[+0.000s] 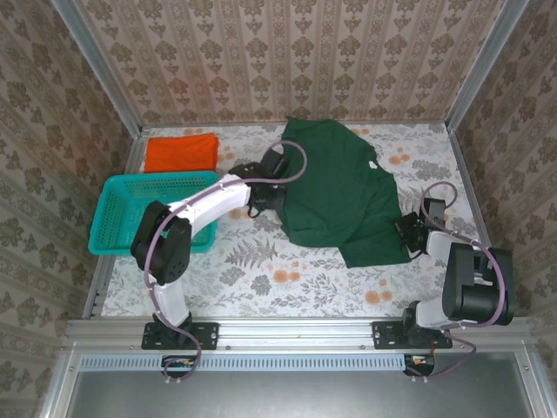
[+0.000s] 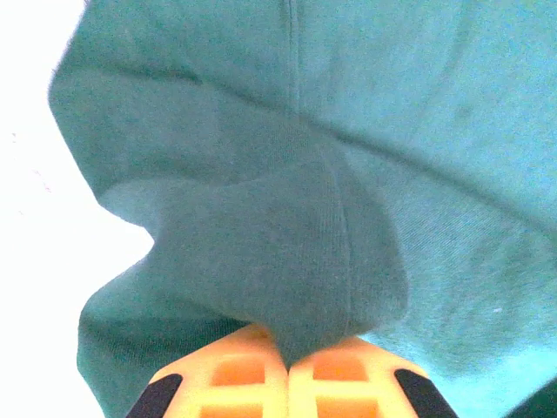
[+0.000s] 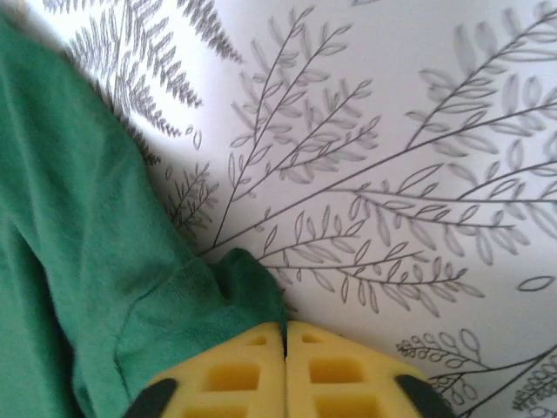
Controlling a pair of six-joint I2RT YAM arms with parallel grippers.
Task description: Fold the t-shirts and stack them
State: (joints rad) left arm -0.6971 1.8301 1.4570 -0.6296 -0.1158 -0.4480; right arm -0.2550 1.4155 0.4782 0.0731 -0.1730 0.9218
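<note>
My left gripper pulls the bunched fold outward toward the orange t-shirt (image 1: pixel 180 152) next and releases it, since bare tabletop (image 1: pixel 235 151) beside that shirt lies outward of the gripper.
A dark green t-shirt (image 1: pixel 335 187) lies spread across the middle and back of the table. My left gripper (image 1: pixel 261 202) sits at its left edge, shut on a bunched fold of the green t-shirt (image 2: pixel 287 261). My right gripper (image 1: pixel 407 233) is at the shirt's lower right corner, shut on a hem corner of the green t-shirt (image 3: pixel 248 283) lying on the fern-patterned table (image 3: pixel 392 157). The orange t-shirt (image 1: pixel 180 152) lies folded at the back left, away from both grippers.
A teal mesh basket (image 1: pixel 122 218) stands at the left, under the left arm's elbow. Patterned walls and metal rails close in the table on three sides. Bare tabletop (image 1: pixel 278 279) stretches along the front.
</note>
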